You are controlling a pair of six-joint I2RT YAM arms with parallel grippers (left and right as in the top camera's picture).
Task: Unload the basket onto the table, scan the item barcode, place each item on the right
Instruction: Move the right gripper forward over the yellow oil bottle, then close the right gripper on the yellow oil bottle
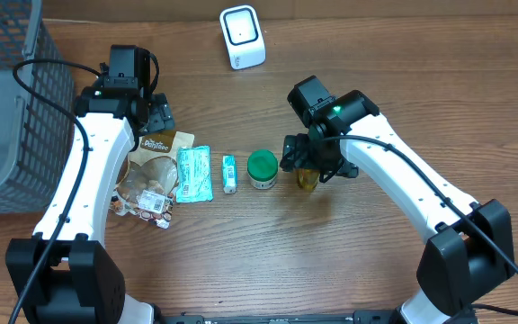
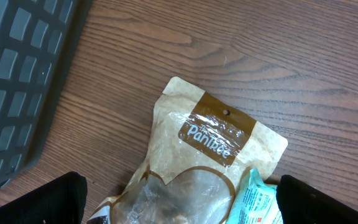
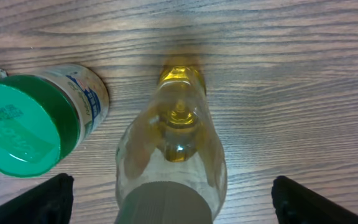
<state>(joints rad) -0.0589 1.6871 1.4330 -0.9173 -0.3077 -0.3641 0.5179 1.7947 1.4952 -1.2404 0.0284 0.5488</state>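
Observation:
My right gripper lowers slightly next and closes around the bottle's upper body (image 1: 308,177) (image 3: 171,163) just below it, as the bottle is already between both open fingers.
A small clear bottle (image 1: 307,180) of yellow liquid with a grey cap stands upright on the wooden table. My right gripper (image 1: 309,165) hangs over it, open. In the right wrist view the bottle (image 3: 173,137) sits midway between the wide-apart fingers of the right gripper (image 3: 173,202), touching neither. The white barcode scanner (image 1: 242,36) stands at the back of the table. My left gripper (image 1: 156,117) is open above the top of a brown Pantree pouch (image 2: 210,143), holding nothing. A barcode shows on the pouch in the overhead view.
A green-lidded jar (image 1: 262,168) stands just left of the bottle. Further left lie a small tube (image 1: 229,173), a teal packet (image 1: 193,174) and the pouch (image 1: 156,166). A dark grey mesh basket (image 1: 7,108) fills the far left edge.

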